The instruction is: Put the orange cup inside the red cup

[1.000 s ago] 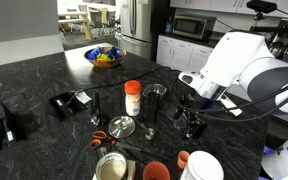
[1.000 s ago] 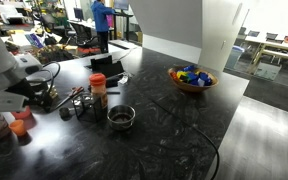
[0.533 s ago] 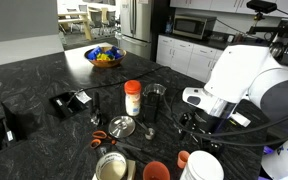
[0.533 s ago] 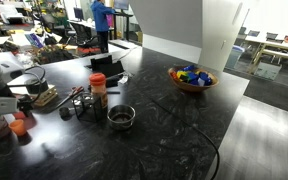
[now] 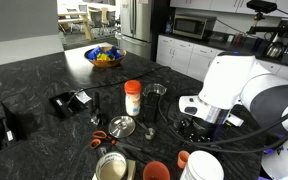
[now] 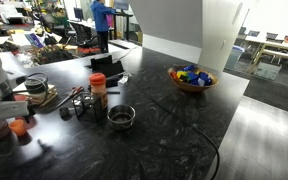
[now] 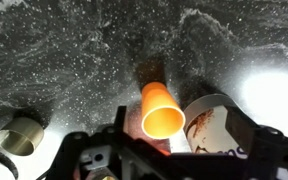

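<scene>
I need to lower my gripper next onto the orange cup, away from the white cup, because both cups stand between the lines of my open fingers.
The orange cup stands on the black counter right next to the large white cup; in an exterior view it shows just left of the white cup. The red cup stands left of them at the counter's near edge; I can make out only part of it in the wrist view. My gripper hangs above the orange and white cups, open and empty, with both cups between the lines of its fingers. In an exterior view it is above and slightly behind the orange cup.
A white bottle with orange cap, a metal pot, a metal lid, orange-handled scissors and an open tin crowd the area left of the cups. A bowl of blue and yellow blocks stands far back.
The arm has shifted over the cups at the counter's near edge and dropped a little. The gripper stays open; no object has moved.
</scene>
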`<state>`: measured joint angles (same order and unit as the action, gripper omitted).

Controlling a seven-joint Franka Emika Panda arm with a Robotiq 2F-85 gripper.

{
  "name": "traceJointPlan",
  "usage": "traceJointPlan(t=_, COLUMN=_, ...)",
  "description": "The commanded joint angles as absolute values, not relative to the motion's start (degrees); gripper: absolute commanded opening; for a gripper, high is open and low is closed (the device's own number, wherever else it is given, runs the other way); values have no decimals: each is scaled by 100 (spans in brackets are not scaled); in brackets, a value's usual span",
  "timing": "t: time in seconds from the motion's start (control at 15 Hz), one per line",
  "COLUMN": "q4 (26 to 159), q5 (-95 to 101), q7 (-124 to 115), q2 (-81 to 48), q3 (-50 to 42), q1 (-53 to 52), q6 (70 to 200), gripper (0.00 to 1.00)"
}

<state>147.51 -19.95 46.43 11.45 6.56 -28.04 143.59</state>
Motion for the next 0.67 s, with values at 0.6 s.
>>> traceJointPlan(t=0.6, q4=14348, q5=-1802, q7=4706, q2=318, q3=1131, q1=-2349, q6=14567, gripper=82)
